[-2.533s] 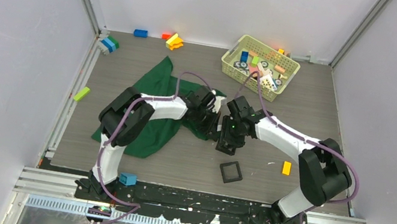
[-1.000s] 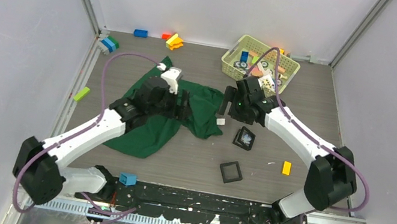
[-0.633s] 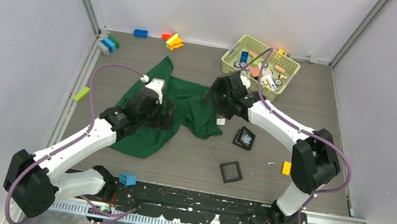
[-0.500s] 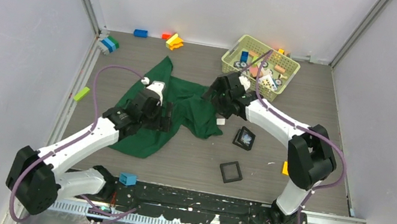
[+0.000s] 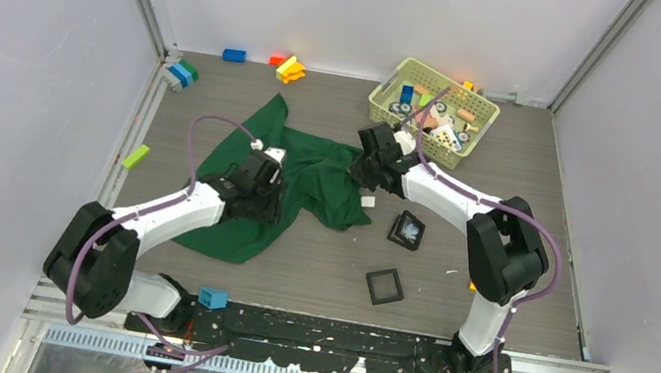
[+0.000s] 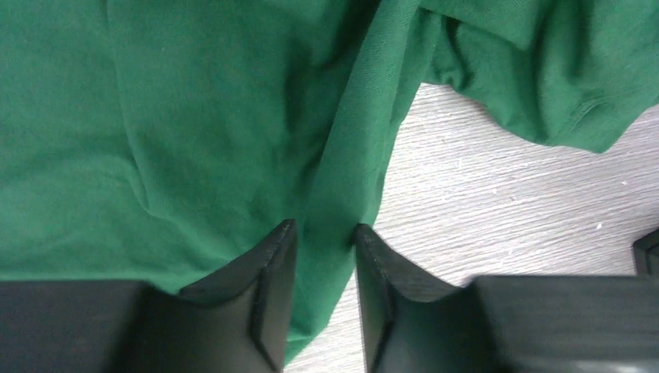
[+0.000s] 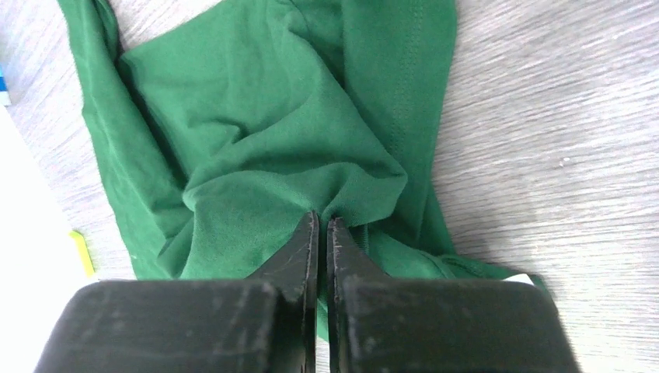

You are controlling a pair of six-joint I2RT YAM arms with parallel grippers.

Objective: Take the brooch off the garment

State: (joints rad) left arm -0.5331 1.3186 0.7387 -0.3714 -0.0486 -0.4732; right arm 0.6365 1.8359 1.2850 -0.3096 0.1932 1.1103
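My right gripper pulls back and to the right in the top view next, toward the brooch's tray [image 5: 407,230], and releases the garment there, since it lies crumpled.
The dark green garment [image 5: 308,178] lies crumpled on the table's left-middle. The brooch [image 5: 410,227], pale and spiky, lies in a small black square tray [image 5: 395,240] to the garment's right, off the cloth. My left gripper [image 5: 265,204] is low over the garment's near part. In the left wrist view [image 6: 325,229] its jaws stand slightly apart astride a flat fold of garment [image 6: 194,116]. My right gripper [image 5: 362,174] is at the garment's right edge. In the right wrist view [image 7: 322,220] it is shut, pinching a bunch of garment [image 7: 272,155].
An empty black square tray [image 5: 384,286] lies near the front. A pale green basket [image 5: 386,84] of toy pieces stands at the back right. Loose blocks: orange [image 5: 477,279], lime [image 5: 136,156], blue [image 5: 212,298], and several along the back wall.
The brooch now lies in the black tray, where the right gripper was 2.5 s ago. The right gripper moved to the garment's right edge. The left gripper drew back toward the near left.
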